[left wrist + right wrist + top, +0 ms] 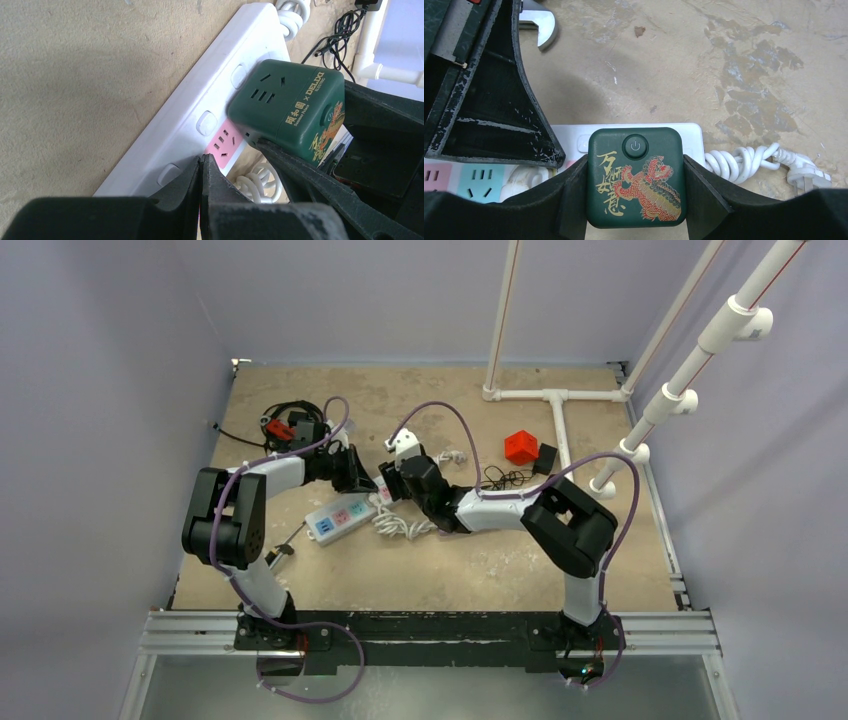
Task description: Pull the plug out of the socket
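Note:
The plug in my right gripper needs to come up off the power strip (338,516) next, go toward the red block and down, and then be let go, because the tabletop there is clear.
The socket, a long white power strip (338,516) with pastel outlets, lies left of centre on the table. A dark green cube plug (635,177) with a gold and red dragon print sits on the strip's cord end. My right gripper (635,165) is shut on the plug, one finger on each side. The left wrist view shows the plug (287,107) against the strip (200,90) beside the pink outlet; I cannot tell whether its prongs are seated. My left gripper (201,159) is shut and empty, its tips on the strip next to the plug.
The strip's coiled white cord (744,160) lies right of the plug. A wrench (541,25) lies beyond the left gripper. A red block (519,447), a black adapter (545,458) and a white pipe frame (555,400) stand at the back right. Black cables (285,425) lie at the back left.

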Controlling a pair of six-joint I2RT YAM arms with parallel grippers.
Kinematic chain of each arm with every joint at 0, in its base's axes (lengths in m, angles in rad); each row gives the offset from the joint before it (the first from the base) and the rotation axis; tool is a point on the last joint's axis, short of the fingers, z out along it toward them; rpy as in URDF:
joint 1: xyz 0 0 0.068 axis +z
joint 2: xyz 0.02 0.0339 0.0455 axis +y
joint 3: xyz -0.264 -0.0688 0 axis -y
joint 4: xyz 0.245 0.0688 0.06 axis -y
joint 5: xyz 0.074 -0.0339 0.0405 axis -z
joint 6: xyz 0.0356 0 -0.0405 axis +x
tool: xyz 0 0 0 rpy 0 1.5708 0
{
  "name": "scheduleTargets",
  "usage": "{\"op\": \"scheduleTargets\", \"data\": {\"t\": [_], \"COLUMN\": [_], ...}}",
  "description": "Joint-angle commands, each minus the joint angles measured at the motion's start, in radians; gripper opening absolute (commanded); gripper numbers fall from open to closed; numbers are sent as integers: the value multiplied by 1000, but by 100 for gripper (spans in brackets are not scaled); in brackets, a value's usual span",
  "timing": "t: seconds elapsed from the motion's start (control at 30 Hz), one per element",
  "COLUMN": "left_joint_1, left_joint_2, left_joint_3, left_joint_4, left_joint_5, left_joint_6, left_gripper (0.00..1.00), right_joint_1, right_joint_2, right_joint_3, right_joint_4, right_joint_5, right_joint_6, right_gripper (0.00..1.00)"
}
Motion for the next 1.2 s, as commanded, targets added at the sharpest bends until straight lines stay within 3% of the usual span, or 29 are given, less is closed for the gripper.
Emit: {"op": "scheduleTargets", "data": {"t": [0.0, 0.23, 0.33, 0.5, 0.83, 1.17], "left_joint_1": [-2, -3, -3, -3, -4, -11], "left_joint_2": [31, 31, 33, 33, 36, 41], "left_joint_3": [-3, -3, -3, -3, -2, -2], "left_joint_4": [-54, -54, -54, -54, -55, -57], "left_joint_5": [-77, -78, -78, -77, -81, -86], "left_joint_6": [46, 45, 46, 45, 46, 49], "left_gripper": [0, 0, 0, 0, 0, 0], "right_joint_1": [-3, -125, -159, -134, 11, -115], "right_joint_2": [-45, -83, -98, -100, -17, -108], "right_joint_3": [30, -3, -19, -12, 58, -7], "right_joint_4": [44, 72, 85, 91, 17, 83], "right_joint_5": [27, -245, -292, -199, 127, -226], "right_joint_6": [5, 67, 84, 41, -5, 66], "right_gripper": [0, 0, 0, 0, 0, 0]}}
